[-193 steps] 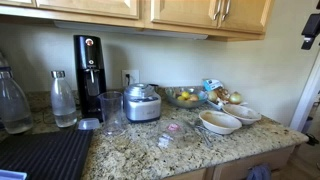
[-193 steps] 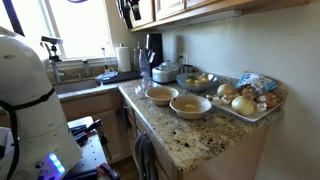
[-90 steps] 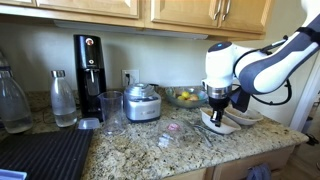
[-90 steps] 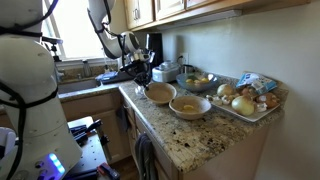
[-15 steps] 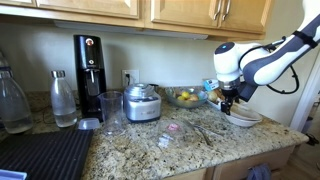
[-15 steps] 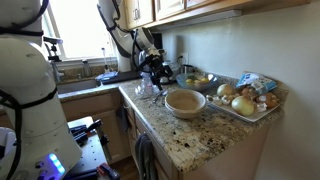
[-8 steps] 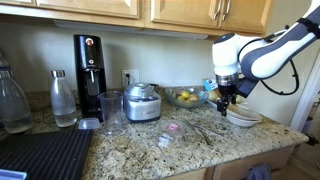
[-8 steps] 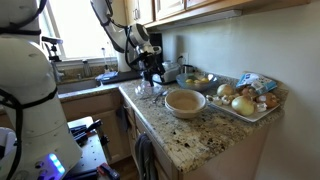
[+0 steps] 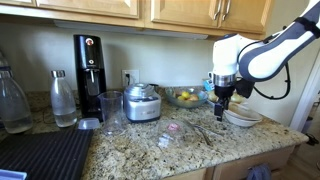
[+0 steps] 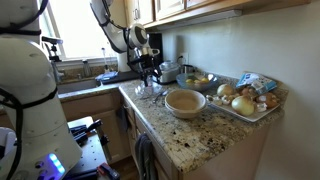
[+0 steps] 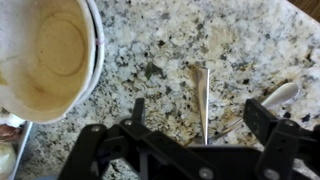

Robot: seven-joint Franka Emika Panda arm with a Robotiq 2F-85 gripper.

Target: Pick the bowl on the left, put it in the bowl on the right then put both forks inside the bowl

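Note:
The silverware is not yet lined up between my fingers. I will move my open gripper outward and lower it to the silverware (image 11: 204,101) next, away from the stacked bowls.
Two shallow off-white bowls (image 11: 50,50) sit nested, one inside the other, on the granite counter; both exterior views show the stack (image 9: 243,117) (image 10: 185,102). In the wrist view a slim silver fork (image 11: 203,95) lies straight on the counter, seen between my fingers but not yet lined up with them. A second silver utensil (image 11: 280,96) lies slanted to its right, partly hidden by a finger. My gripper (image 11: 200,116) (image 9: 220,100) hangs open and empty above the forks, just left of the bowls. In an exterior view the forks (image 9: 205,132) are faint on the stone.
A tray of onions and fruit (image 10: 262,113) stands beside the bowls. A glass fruit bowl (image 9: 184,97), a chopper (image 9: 142,102), a tumbler (image 9: 112,112), a black machine (image 9: 88,70), bottles (image 9: 63,98) and a black mat (image 9: 40,155) share the counter. The counter's front edge is close.
My gripper has come down toward the forks, still open. The bowls, side by side before, are now nested.

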